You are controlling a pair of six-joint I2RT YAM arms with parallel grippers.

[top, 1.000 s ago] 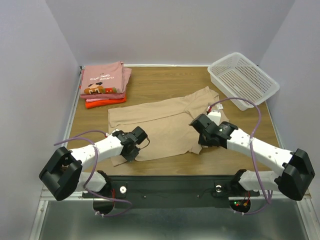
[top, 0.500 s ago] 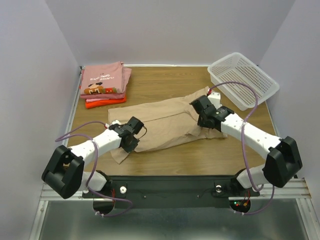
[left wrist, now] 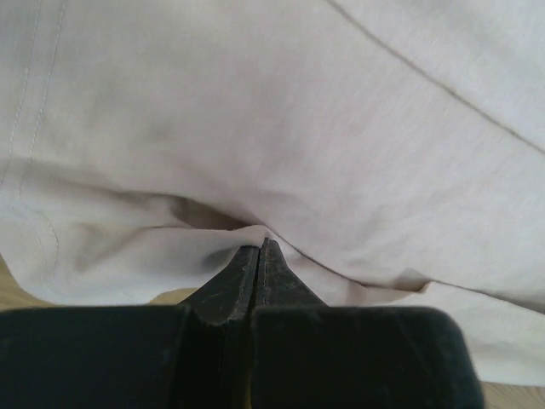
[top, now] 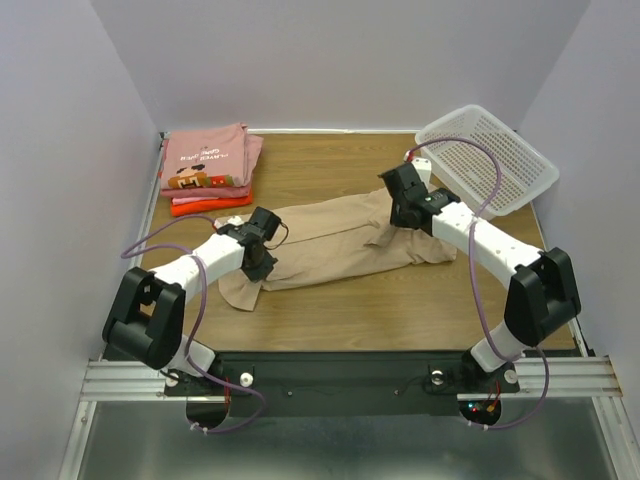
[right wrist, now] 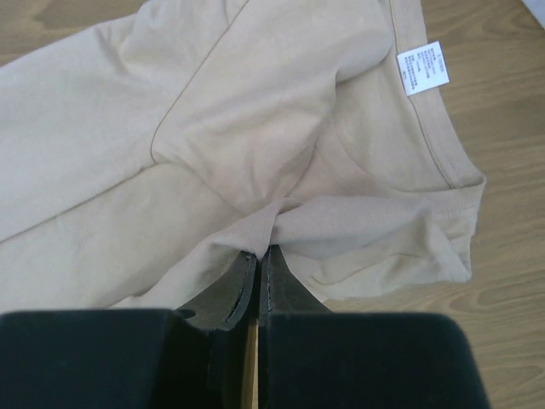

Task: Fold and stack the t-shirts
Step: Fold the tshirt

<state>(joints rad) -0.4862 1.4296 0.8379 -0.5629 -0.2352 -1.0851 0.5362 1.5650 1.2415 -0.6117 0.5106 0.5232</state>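
Note:
This end of the t-shirt's near edge still sticks out over the bare wood, so I should next move my left gripper outward, pull the edge toward the t-shirt's far strip [top: 296, 221] [left wrist: 468, 51] and let go of it.
A plain tan t-shirt [top: 335, 245] lies across the middle of the wooden table, its near half folded over toward the back. My left gripper [top: 262, 228] is shut on the tan t-shirt's near edge at its left end; the cloth [left wrist: 281, 153] fills the left wrist view above my gripper [left wrist: 259, 247]. My right gripper [top: 405, 205] is shut on the tan t-shirt's edge at its right end; in the right wrist view the cloth [right wrist: 255, 128] bunches at my gripper [right wrist: 260, 251]. A folded stack of pink printed t-shirts [top: 208, 160] on a red-orange t-shirt [top: 205, 206] sits at the back left.
A white perforated plastic basket [top: 490, 160] stands at the back right, close to my right arm. The shirt's white care label [right wrist: 423, 66] shows near the collar. Bare wood [top: 400, 300] lies in front of the shirt.
Both grippers have carried the shirt's near edge away from me toward the back, folding the shirt into a narrower band. The stack and the basket have not moved.

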